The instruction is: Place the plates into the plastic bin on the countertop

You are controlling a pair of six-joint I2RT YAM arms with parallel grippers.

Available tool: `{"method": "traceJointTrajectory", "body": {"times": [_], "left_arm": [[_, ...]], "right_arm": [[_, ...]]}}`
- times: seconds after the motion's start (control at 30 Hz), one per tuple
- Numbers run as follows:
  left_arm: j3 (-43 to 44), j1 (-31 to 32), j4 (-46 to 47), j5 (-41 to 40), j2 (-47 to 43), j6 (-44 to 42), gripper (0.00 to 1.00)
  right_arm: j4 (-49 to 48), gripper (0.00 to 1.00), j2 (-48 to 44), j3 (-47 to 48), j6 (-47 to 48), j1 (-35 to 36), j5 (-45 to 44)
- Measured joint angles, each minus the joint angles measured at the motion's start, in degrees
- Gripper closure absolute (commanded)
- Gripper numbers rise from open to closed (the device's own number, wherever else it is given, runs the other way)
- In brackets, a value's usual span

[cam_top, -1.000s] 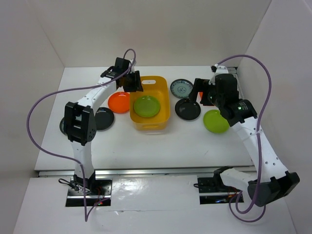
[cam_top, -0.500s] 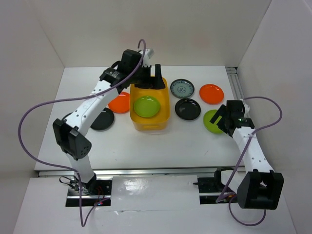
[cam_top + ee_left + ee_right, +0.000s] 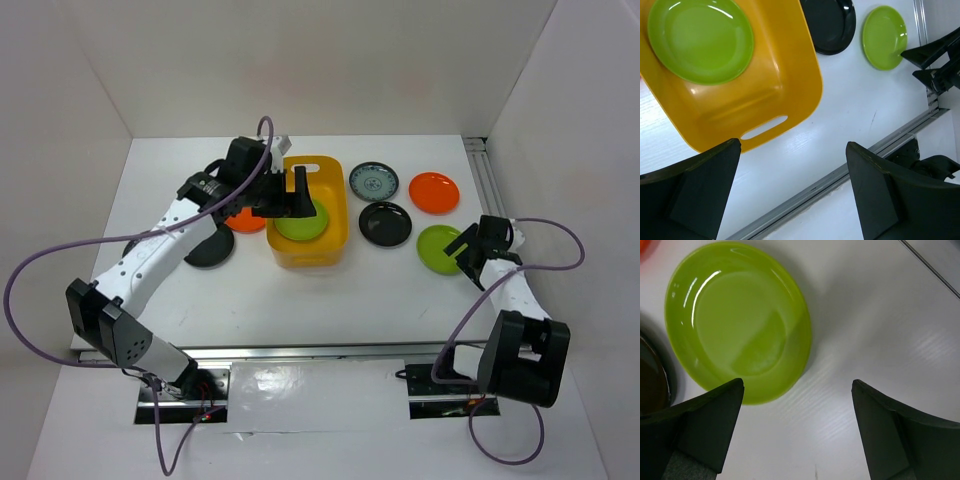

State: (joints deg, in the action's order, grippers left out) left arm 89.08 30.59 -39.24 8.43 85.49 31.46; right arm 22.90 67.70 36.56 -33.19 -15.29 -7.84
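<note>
The second lime green plate's edge is below my right gripper and between its open fingers. My right gripper should first go down to get astride the second plate's edge facing the side bar (image 3: 459,263) (image 3: 807,344).
The yellow-orange plastic bin (image 3: 335,232) stands mid-countertop with one lime green plate (image 3: 298,227) (image 3: 700,40) lying flat inside. My left gripper (image 3: 299,192) (image 3: 792,145) hovers open over the bin, holding nothing. A second lime green plate (image 3: 438,248) (image 3: 737,320) lies at the right. My right gripper (image 3: 468,250) (image 3: 797,383) is low beside its near edge, open and empty, with one finger over the rim. On the countertop also lie a black plate (image 3: 385,224), an orange plate (image 3: 434,192) and a grey-blue patterned plate (image 3: 373,181).
Left of the bin, an orange plate (image 3: 243,221) and a black plate (image 3: 210,247) are partly hidden under my left arm. A metal rail (image 3: 300,350) runs along the front edge and another (image 3: 486,175) along the right side. White walls enclose the countertop.
My left gripper opened wide and moved from the bin's far left rim to above the bin. My right arm swung back from the far plates and dropped beside the lime green plate.
</note>
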Motion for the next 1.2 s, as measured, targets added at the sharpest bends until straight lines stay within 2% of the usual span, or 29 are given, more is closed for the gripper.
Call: {"method": "traceJointTrajectory", "body": {"times": [0.1,0.23,0.3,0.37,0.43,0.6,0.7,0.77,0.97,1.2], "left_arm": [[-1.05,0.0,0.24,-0.02,-0.11,0.24,0.0],[-1.33,0.0,0.37,-0.07,-1.25,0.28,0.0],[-1.49,0.0,0.61,-0.11,-2.34,0.28,0.0],[-1.79,0.0,0.76,-0.26,-3.67,0.28,0.0],[-1.99,0.0,0.79,-0.55,-4.59,0.28,0.0],[-2.12,0.0,0.94,-1.4,-5.25,0.26,0.0],[-2.51,0.0,1.07,-1.77,-5.25,0.26,0.0],[-2.75,0.0,1.11,-2.32,-5.25,0.26,0.0],[-2.82,0.0,0.85,-6.56,-5.22,0.44,0.0],[-0.81,0.0,-1.53,-13.27,-2.93,0.5,0.0]], "right_arm": [[-4.2,0.09,2.91,-0.31,0.02,-0.11,0.39],[-8.87,0.26,9.09,-0.31,0.07,-0.09,0.81],[-10.32,0.3,12.41,-0.26,-0.11,-0.07,0.31],[-12.39,0.37,13.38,0.04,-0.52,0.11,-0.31],[-13.0,0.39,13.64,-0.09,-1.09,0.42,-1.07],[-14.51,0.58,13.05,-1.68,-2.99,0.79,-3.54],[-14.75,0.86,12.7,-2.51,-4.22,0.9,-4.87],[-15.58,1.0,12.74,-2.49,-5.79,0.9,-5.05],[-15.23,1.0,13.49,-1.05,-8.85,1.16,-5.44],[-3.26,1.0,9.16,7.52,-12.26,2.03,-13.62]]}}
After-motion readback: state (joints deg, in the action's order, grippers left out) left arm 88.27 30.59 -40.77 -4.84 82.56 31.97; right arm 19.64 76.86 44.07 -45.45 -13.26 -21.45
